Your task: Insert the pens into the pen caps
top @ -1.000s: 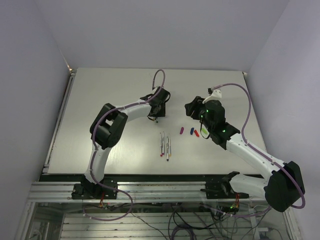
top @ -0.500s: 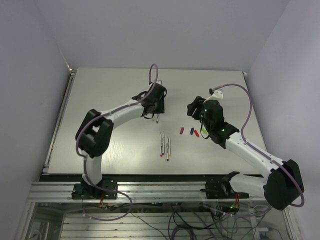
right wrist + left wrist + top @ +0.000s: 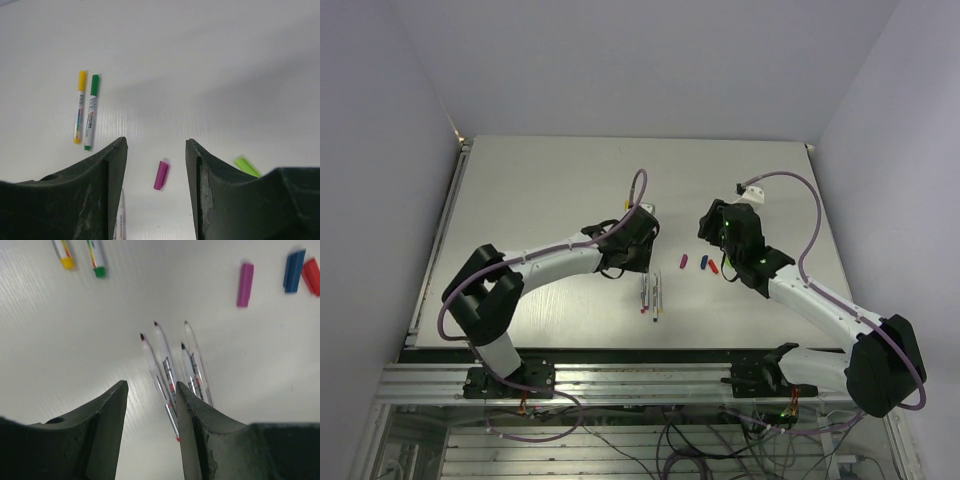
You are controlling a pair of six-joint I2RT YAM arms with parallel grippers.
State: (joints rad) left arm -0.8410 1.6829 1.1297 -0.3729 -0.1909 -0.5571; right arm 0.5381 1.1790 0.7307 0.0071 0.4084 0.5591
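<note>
I will next lower my left gripper and move it back onto the middle of the outermost dark-red-tipped pen (image 3: 642, 290) (image 3: 161, 389), since the bare tabletop beside the pen leaves room for a finger.
Several uncapped whitish pens (image 3: 167, 371) lie side by side on the table, also in the top view (image 3: 651, 293). My left gripper (image 3: 151, 390) is open and empty, just behind them in the top view (image 3: 641, 260). Two capped pens, yellow (image 3: 63, 252) and green (image 3: 96, 257), lie further back. A purple cap (image 3: 245, 284), a blue cap (image 3: 293, 270) and a red cap (image 3: 312, 276) lie to the right. My right gripper (image 3: 156, 145) is open and empty above the purple cap (image 3: 161, 175). A light green cap (image 3: 246, 166) lies beside its right finger.
The right wrist view also shows the yellow-capped pen (image 3: 79, 106) and the green-capped pen (image 3: 90, 111) side by side at left. In the top view the purple (image 3: 684, 262), blue (image 3: 702, 262) and red (image 3: 713, 267) caps lie between the two grippers.
My left arm has swung from the back of the table toward the near side, and its gripper now sits over the loose pens. The right arm has hardly moved.
</note>
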